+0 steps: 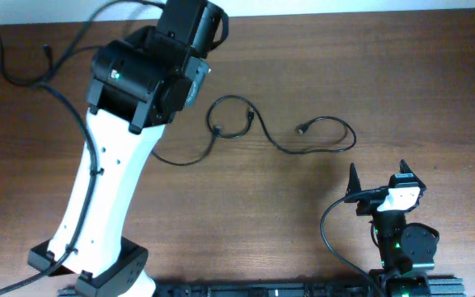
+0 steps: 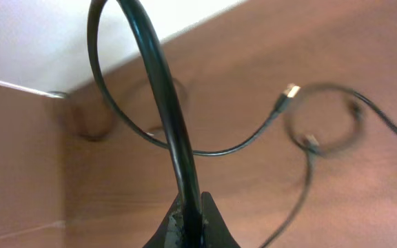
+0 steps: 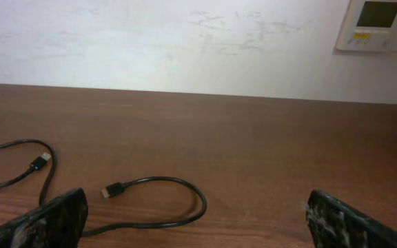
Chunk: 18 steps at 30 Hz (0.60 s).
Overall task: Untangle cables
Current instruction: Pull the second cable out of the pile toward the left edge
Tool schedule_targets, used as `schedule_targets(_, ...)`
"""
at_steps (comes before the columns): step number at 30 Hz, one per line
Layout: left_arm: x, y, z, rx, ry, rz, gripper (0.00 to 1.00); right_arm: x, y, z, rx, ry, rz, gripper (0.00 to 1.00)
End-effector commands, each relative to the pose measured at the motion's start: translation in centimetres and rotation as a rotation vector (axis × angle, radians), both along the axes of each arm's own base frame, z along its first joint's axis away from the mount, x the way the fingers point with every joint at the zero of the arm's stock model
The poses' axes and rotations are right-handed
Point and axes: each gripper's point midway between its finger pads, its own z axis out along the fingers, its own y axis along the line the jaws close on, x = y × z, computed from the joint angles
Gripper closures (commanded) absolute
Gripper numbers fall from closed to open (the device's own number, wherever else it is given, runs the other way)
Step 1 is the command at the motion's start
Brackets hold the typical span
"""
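I will carry the black cable left in the overhead view, lower my left gripper and release it, as the tabletop by the curled cord is bare.
My left gripper (image 2: 193,219) is shut on a black cable (image 2: 165,103) that rises from the jaws, arcs over and runs out to a gold-tipped plug (image 2: 289,90). In the overhead view the left arm's wrist (image 1: 151,74) hides this gripper. A second thin cable (image 1: 231,115) loops on the table at the middle and runs right to a small plug (image 1: 303,129). My right gripper (image 1: 379,177) is open and empty, low at the front right. In the right wrist view, between its fingers (image 3: 198,224), a cable loop with its plug (image 3: 112,189) lies apart from them.
Another black cord (image 1: 11,74) curls at the far left near the table's back edge. A white wall with a small panel (image 3: 378,24) stands behind the table. The left arm's white link (image 1: 105,190) crosses the left half of the table.
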Motion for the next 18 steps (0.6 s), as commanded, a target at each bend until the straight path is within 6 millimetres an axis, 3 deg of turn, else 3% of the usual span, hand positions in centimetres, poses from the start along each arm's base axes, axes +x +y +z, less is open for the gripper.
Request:
schedule_targets(1,1.0,4.0,6.8,0.054,-0.287,0.191,1.00,0.0,-0.2,-0.3,-0.003,0.003,-0.009,0.02)
schedule_targets(4,1.2,3.8,12.2,-0.001,-0.460,0.158,1.00,0.0,-0.2,-0.3,-0.003,0.003,-0.009,0.02)
schedule_targets(7,0.7,4.1,15.1,-0.068,-0.563,0.172,1.00,0.0,-0.2,-0.3,-0.003,0.003,-0.009,0.02)
schedule_targets(12,0.6,4.7,15.0,-0.157,-0.592,0.253,1.00,0.0,-0.2,-0.3,-0.003,0.003,-0.009,0.01)
schedule_targets(14,1.1,7.9,15.1,-0.216,-0.641,0.398,1.00,0.0,-0.2,-0.3,-0.003,0.003,-0.009,0.02)
schedule_targets(18,1.5,16.8,14.0,-0.295,-0.726,0.734,1.00,0.0,-0.2,-0.3,-0.003,0.003,-0.009,0.02)
